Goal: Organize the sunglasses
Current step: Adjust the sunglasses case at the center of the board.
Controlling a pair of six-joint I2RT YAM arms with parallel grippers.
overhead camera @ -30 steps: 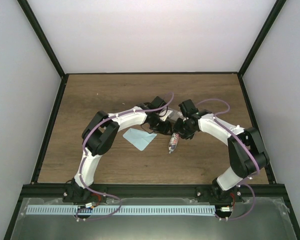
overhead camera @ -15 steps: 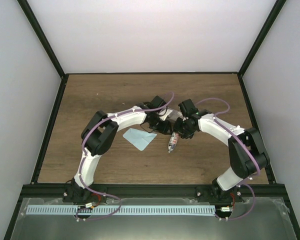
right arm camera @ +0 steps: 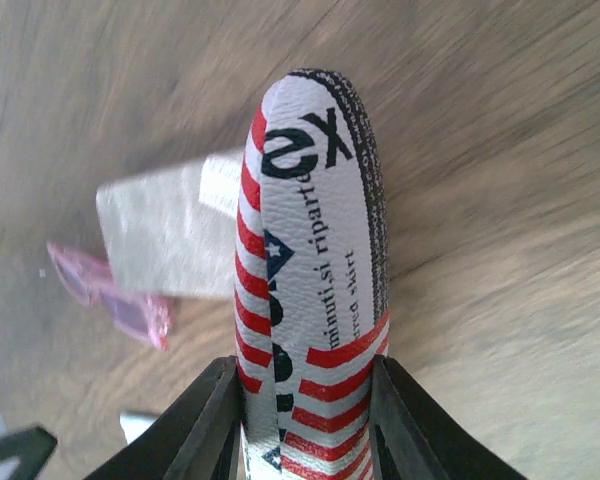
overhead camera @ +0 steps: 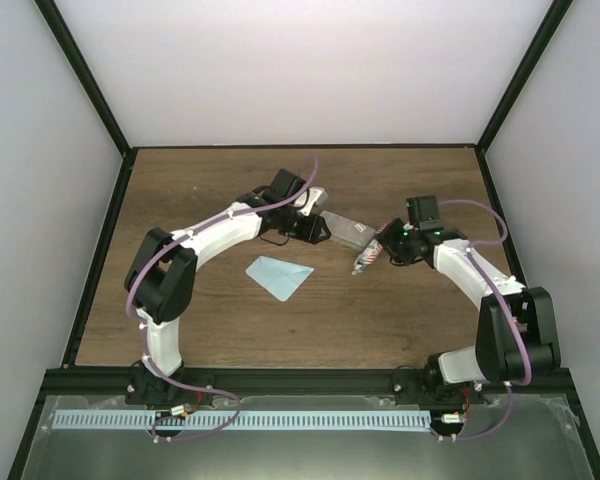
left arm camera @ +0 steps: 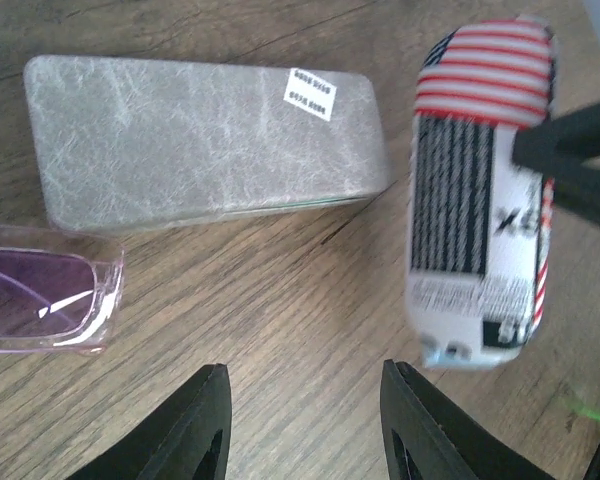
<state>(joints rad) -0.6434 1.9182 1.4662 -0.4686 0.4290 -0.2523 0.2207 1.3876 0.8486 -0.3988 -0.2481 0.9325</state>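
The robot's right gripper will lower the red-striped oval case onto the bare wood to the right in the top view next, since that spot is open and away from the grey case (overhead camera: 348, 231).
The purple-pink tinted sunglasses (left arm camera: 40, 300) lie on the wood just left of my left gripper (left arm camera: 305, 400), which is open and empty above bare table. They also show in the right wrist view (right arm camera: 110, 295). The black wire-frame pair is out of view. My right gripper (right arm camera: 305, 400) is shut on the red-striped oval case (right arm camera: 310, 260) and holds it on edge. In the top view the left gripper (overhead camera: 315, 230) and right gripper (overhead camera: 382, 248) flank the grey case (overhead camera: 348, 231).
The grey rectangular case (left arm camera: 205, 140) lies closed, with a white sticker, beyond the left gripper. The striped case (left arm camera: 480, 200) is to its right. A light blue cloth (overhead camera: 278, 276) lies nearer the front. Black frame rails (overhead camera: 100, 250) edge the table.
Both arms have drawn apart. The right gripper has carried the striped case to the right; the left gripper has moved back and left, uncovering the grey case.
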